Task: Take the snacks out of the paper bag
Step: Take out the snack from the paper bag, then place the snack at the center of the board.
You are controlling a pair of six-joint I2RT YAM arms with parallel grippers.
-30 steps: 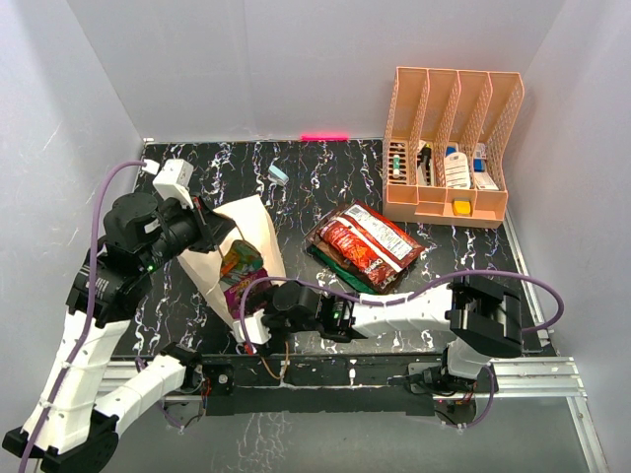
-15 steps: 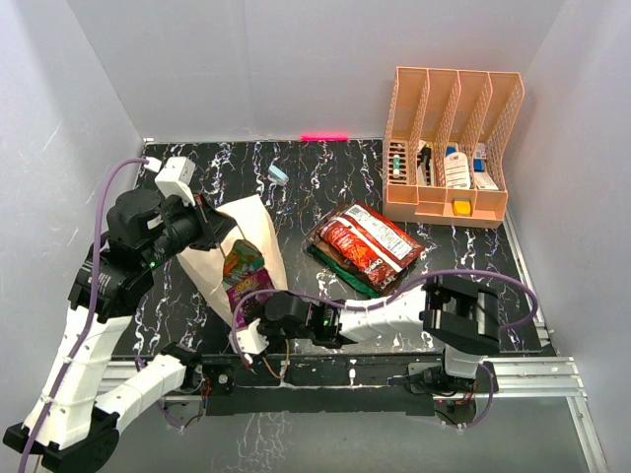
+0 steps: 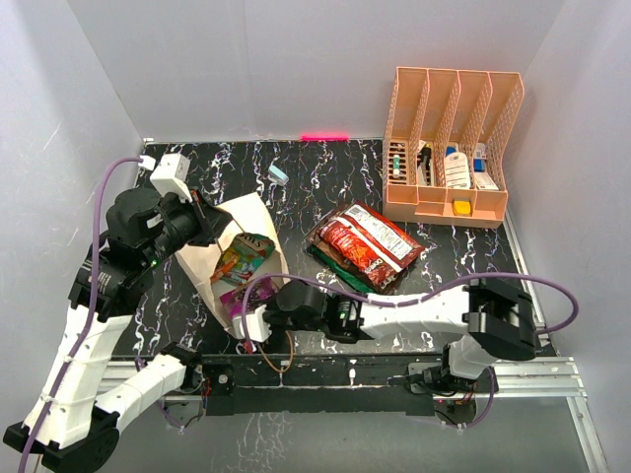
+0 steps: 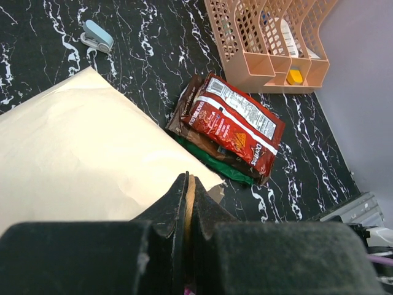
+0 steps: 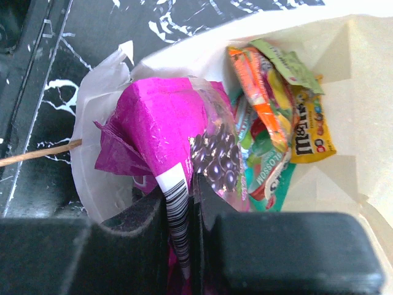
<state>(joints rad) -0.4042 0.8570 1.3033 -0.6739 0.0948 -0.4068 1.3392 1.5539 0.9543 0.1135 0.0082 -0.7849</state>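
Note:
I should move my right gripper outward and to the right in the top view and let go of the purple packet on the red packet point(image 3: 370, 241), because snacks are stacked there.
The tan paper bag point(image 3: 258, 219) lies tilted on the table's left side, mouth toward the near edge. My left gripper point(image 4: 189, 184) is shut on the bag's handle, holding it up. At the bag mouth my right gripper point(image 5: 190, 209) is shut on a purple snack packet point(image 5: 166, 123) near its barcode. Further inside the bag point(image 5: 350, 104) lie an orange packet point(image 5: 258, 86), a yellow one point(image 5: 310, 132) and a teal one point(image 5: 270, 172). A red packet point(image 3: 370, 241) lies on the table, stacked on brown and dark green ones point(image 4: 212, 161).
An orange divided rack point(image 3: 449, 148) with small bottles and boxes stands at the back right. A tiny light-blue stapler point(image 3: 278, 175) sits behind the bag. White walls close in the table on three sides. The right arm stretches along the near edge.
My right gripper has closed from open onto the purple packet at the bag mouth. The left gripper has kept its hold on the bag's handle.

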